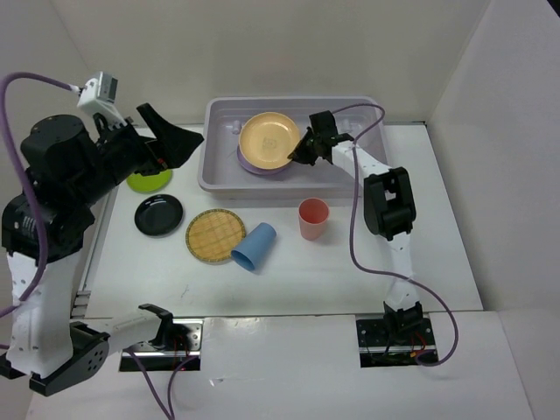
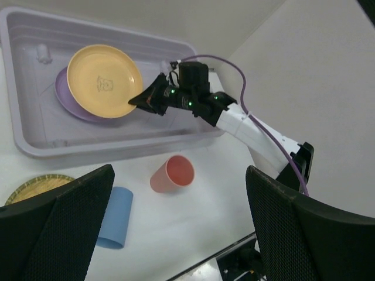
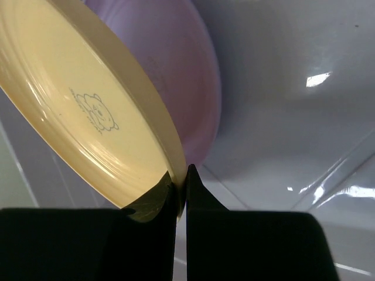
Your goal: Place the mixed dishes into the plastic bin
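Note:
My right gripper holds the orange-yellow plate (image 1: pixel 269 140) with a gap still above the lavender plate in the bin, so it will lower it onto that plate and release its rim.
My right gripper (image 1: pixel 302 150) is shut on the rim of the orange-yellow plate (image 1: pixel 269 140), holding it tilted inside the plastic bin (image 1: pixel 363 107), just over the lavender plate (image 1: pixel 262 168). In the right wrist view the fingertips (image 3: pixel 196 178) pinch the yellow plate (image 3: pixel 76 117) with the lavender plate (image 3: pixel 187 88) behind. My left gripper (image 1: pixel 175 136) is open and empty, raised left of the bin. On the table lie the lime green plate (image 1: pixel 149 181), black plate (image 1: pixel 158 214), woven tan plate (image 1: pixel 215 235), blue cup (image 1: pixel 254 246) on its side and salmon-red cup (image 1: pixel 313 218).
White walls close off the table at the back and right. The left wrist view shows the bin (image 2: pixel 117 143), the salmon-red cup (image 2: pixel 173 174), the blue cup (image 2: pixel 115 218) and the right arm (image 2: pixel 246 126) reaching into the bin.

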